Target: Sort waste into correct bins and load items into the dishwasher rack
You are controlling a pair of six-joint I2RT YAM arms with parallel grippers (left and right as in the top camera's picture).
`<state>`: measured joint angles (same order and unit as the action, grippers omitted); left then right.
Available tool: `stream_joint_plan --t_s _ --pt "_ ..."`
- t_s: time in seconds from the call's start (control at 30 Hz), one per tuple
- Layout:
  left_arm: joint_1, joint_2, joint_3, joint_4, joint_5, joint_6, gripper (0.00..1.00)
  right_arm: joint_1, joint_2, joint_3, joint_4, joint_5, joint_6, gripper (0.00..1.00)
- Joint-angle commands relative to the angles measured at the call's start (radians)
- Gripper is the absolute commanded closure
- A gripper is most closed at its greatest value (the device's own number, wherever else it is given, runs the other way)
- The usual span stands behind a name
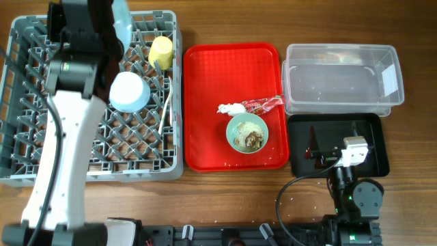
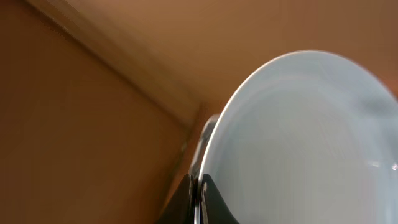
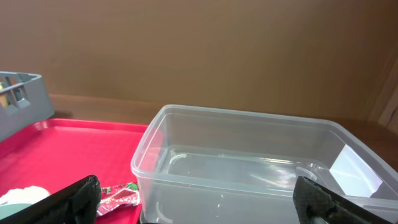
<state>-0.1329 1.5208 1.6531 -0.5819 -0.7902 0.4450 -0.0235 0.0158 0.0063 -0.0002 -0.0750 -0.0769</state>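
Observation:
My left gripper holds the plate and next needs to go down and turn it edge-on into the rack's back slots point(image 1: 134, 43) near the yellow cup.
My left gripper point(image 2: 200, 193) is shut on the rim of the light blue plate point(image 2: 311, 143), held edge-on over the back of the grey dishwasher rack point(image 1: 27, 147); the plate also shows in the overhead view point(image 1: 122, 17). In the rack are an upturned light blue bowl point(image 1: 130, 91), a yellow cup point(image 1: 161, 49) and a white utensil point(image 1: 166, 113). The mint-green bowl point(image 1: 247, 132) holds food scraps, with the white napkin point(image 1: 231, 108) and red wrapper point(image 1: 263, 104) beside it. My right gripper point(image 3: 200, 200) is open and empty over the black tray point(image 1: 369, 160), facing the clear tub point(image 3: 249, 155).
The flat red serving tray point(image 1: 205, 89) lies between the rack and the bins. The clear tub point(image 1: 341, 75) sits behind the black tray at the right. The wrapper point(image 3: 118, 194) lies left of the tub in the right wrist view. Wooden table surrounds everything.

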Motion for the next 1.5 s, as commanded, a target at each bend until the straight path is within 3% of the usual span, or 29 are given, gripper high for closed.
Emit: stream_joint_plan --t_s 0.0,0.17,0.33,0.43,0.83,1.0,1.23,1.3,1.33,1.37,1.47 --pt "0.046 0.076 -0.002 -0.009 -0.068 0.16 0.96 -0.006 -0.002 -0.001 0.003 -0.001 0.001 0.0" --pt "0.053 0.246 -0.002 0.066 -0.093 0.27 0.96 -0.006 -0.002 -0.001 0.003 -0.001 0.0 0.0" --pt "0.051 0.376 -0.002 0.296 -0.188 0.528 0.96 -0.006 -0.002 -0.001 0.002 -0.001 0.0 0.0" --pt "0.055 0.383 -0.002 0.439 -0.194 0.622 0.96 -0.006 -0.002 -0.001 0.003 -0.001 0.0 0.0" --pt "0.05 0.482 -0.002 0.41 -0.179 0.585 0.96 -0.006 0.002 -0.001 0.003 -0.002 0.0 0.0" --pt "0.05 0.518 -0.002 0.328 -0.141 0.428 0.96 -0.006 0.002 -0.001 0.003 -0.002 0.0 0.0" --pt "-0.003 0.521 -0.002 0.328 -0.161 0.376 0.96 -0.006 0.002 -0.001 0.003 -0.002 0.0 0.0" --pt "-0.036 0.521 -0.002 0.327 -0.161 0.323 0.86 -0.006 0.002 -0.001 0.003 -0.001 0.001 0.0" --pt "-0.055 0.521 -0.002 0.327 -0.161 0.324 0.54 -0.006 0.002 -0.001 0.003 -0.002 0.001 0.0" --pt "-0.068 0.521 -0.002 0.33 -0.161 0.325 0.39 -0.006 0.002 -0.001 0.002 -0.002 0.0 0.0" --pt "-0.114 0.506 -0.002 0.336 -0.203 0.32 0.34 -0.006 0.002 -0.001 0.003 -0.002 0.0 0.0"
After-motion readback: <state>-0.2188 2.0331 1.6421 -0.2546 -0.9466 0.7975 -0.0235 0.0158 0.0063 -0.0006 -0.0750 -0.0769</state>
